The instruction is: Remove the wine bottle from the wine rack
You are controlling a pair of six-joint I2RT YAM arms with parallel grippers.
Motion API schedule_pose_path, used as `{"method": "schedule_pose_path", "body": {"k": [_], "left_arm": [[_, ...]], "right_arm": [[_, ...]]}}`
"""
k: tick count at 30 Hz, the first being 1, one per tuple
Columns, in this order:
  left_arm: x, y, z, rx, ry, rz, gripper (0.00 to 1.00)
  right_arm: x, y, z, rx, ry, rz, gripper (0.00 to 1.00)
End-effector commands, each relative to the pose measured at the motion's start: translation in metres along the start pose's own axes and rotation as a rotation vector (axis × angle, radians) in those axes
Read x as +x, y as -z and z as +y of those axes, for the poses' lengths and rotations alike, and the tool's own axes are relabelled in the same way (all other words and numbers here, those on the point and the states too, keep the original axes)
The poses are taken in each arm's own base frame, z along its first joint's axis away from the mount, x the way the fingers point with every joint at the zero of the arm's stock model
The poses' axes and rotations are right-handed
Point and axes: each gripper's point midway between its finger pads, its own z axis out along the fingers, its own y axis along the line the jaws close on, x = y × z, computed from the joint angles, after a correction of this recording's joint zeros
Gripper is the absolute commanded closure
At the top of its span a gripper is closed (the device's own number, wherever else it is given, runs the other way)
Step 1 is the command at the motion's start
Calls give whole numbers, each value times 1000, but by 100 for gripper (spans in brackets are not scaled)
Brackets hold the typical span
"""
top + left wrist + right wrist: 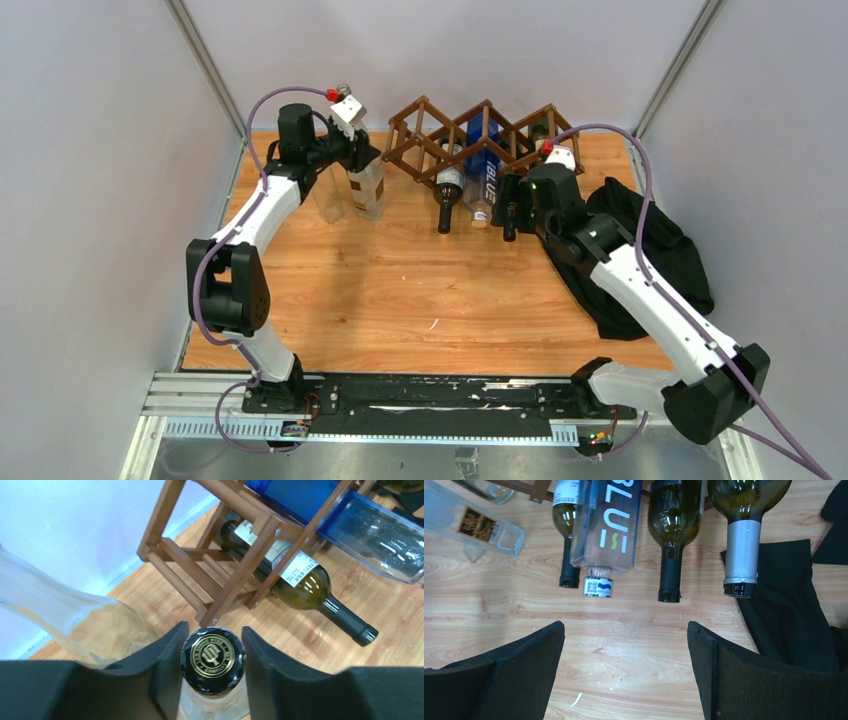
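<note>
The blue bottle's exposed lettered body (pixel 490 182) (pixel 614 522) lies outward and to the left of my right gripper in the top view, so my right gripper needs to move that way next and lower around it.
The dark brown wooden wine rack (pixel 420 125) stands at the back of the table and holds several bottles, necks toward me: a dark green wine bottle (pixel 447 195), a blue bottle (pixel 482 160) and other dark ones. My left gripper (pixel 214 630) is shut on the black gold-printed cap (pixel 212 659) of a clear bottle (pixel 367 188) that stands upright on the table left of the rack (pixel 225 575). My right gripper (pixel 625 627) is open and empty above the bare wood. It is just in front of the necks of the blue bottle (pixel 606 530) and a dark bottle (pixel 671 545).
A second clear bottle (pixel 328 195) stands beside the held one, near the back wall. A black cloth (pixel 655 260) lies at the right of the table, under a silver-foiled bottle neck (pixel 742 545). Grey walls close the left, right and back sides.
</note>
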Motion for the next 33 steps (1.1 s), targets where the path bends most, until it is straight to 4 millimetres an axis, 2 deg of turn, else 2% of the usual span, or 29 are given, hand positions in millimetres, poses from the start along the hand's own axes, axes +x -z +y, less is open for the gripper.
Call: {"method": "schedule_pose_path", "body": {"k": [1,3,4,8,10,15,18,24,28,33], "left_arm": [[-55,8,19,-55,-103,-142,35],[-57,11,16,-50,-91,-140,23],[-58,12,15,-44,-88,-141,21],[-65,22,4,-22,-63,-133,1],[-68,31,1,-29,-52,-102,0],[-76,52,-7,-47,-28,-41,0],[-82,69,-19,-45,-4,-28,0],[-88,99,-54,33,62,33,0],[-87,113,-71,62,81,44,0],[-78,127,-90,92,53,41,0]], "right_arm": [[-8,-17,-7,46,-56,25,4],[-10,-30,-5,52,-68,39,3],[-10,-34,-5,55,-73,42,3],[-10,-65,1,44,-133,64,2],[-10,-86,3,56,-176,66,2],[-11,-120,7,45,-267,60,2],[-11,-140,9,47,-304,61,3],[-1,-167,13,34,-387,75,8],[6,-179,16,12,-431,68,19],[11,-178,19,-23,-450,63,44]]}}
